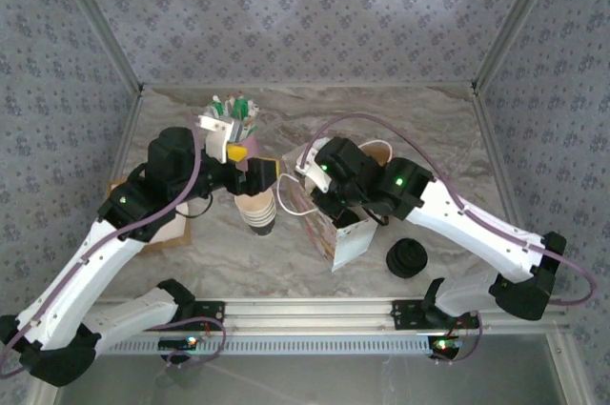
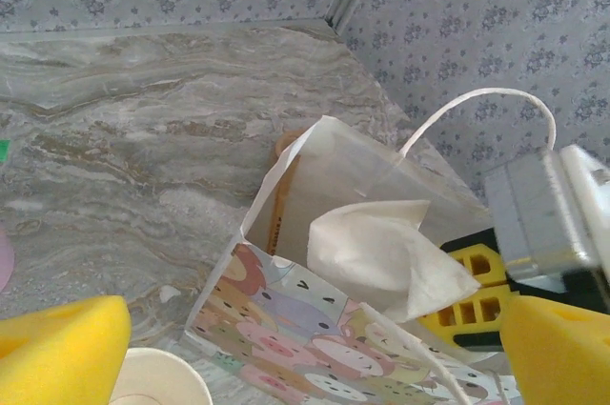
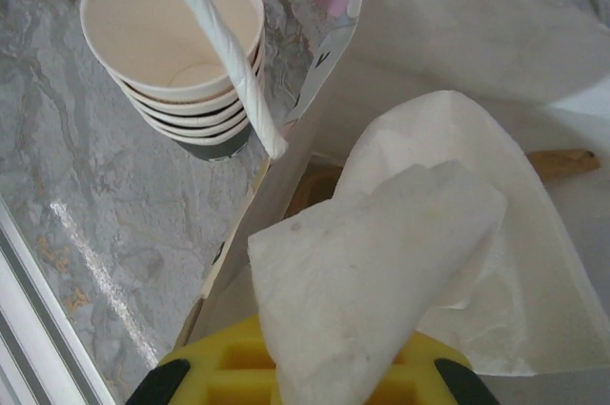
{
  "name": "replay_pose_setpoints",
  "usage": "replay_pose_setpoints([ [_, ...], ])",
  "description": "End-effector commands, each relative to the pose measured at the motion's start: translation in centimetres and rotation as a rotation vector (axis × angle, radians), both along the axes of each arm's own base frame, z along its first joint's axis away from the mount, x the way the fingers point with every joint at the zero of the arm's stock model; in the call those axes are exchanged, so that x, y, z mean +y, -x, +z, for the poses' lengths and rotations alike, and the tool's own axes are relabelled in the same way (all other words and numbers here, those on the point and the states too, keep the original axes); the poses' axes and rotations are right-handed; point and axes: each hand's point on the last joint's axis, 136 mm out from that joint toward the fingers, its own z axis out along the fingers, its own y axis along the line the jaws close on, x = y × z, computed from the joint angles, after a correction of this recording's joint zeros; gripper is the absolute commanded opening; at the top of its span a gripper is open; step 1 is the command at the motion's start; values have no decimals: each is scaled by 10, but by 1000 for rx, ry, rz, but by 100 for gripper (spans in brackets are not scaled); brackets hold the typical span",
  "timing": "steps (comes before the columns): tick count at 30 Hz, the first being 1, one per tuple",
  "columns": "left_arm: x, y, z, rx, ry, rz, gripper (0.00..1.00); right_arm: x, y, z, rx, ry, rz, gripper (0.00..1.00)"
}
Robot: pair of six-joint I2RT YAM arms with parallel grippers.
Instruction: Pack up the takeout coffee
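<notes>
The robot's right gripper will next go down and outward through the bag's opening into the bag's far end beside the wooden stirrer and release the napkin (image 3: 381, 262), which still hangs near the bag's rim.
A paper bag (image 1: 348, 238) printed with cartoon animals (image 2: 286, 329) stands open at mid table. My right gripper (image 1: 313, 174) hangs at the bag's mouth, shut on a white napkin (image 3: 381, 262) that drapes into the opening (image 2: 381, 253). Its yellow pads (image 3: 219, 372) show under the napkin. My left gripper (image 1: 250, 169) is open, with nothing between its yellow pads (image 2: 57, 348), and hovers over the stack of lidless cups (image 1: 257, 210) just left of the bag. The takeout coffee is hidden. A wooden stirrer (image 3: 562, 162) lies inside the bag.
A stack of black lids (image 1: 407, 257) sits right of the bag. A cardboard box (image 1: 162, 232) lies at the left, and a holder of small packets (image 1: 229, 114) stands at the back. The bag's white handle (image 3: 229, 52) crosses over the cups (image 3: 176, 43).
</notes>
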Motion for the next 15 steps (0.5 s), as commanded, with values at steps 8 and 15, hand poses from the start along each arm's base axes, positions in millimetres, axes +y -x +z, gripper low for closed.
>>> replay_pose_setpoints([
  [8, 3, 4, 3, -27, 2, -3, 99, -2, 3, -12, 85, 32, -17, 0],
  [15, 3, 5, 3, -28, 4, -3, 99, -1, -6, -13, 155, -27, -55, 0],
])
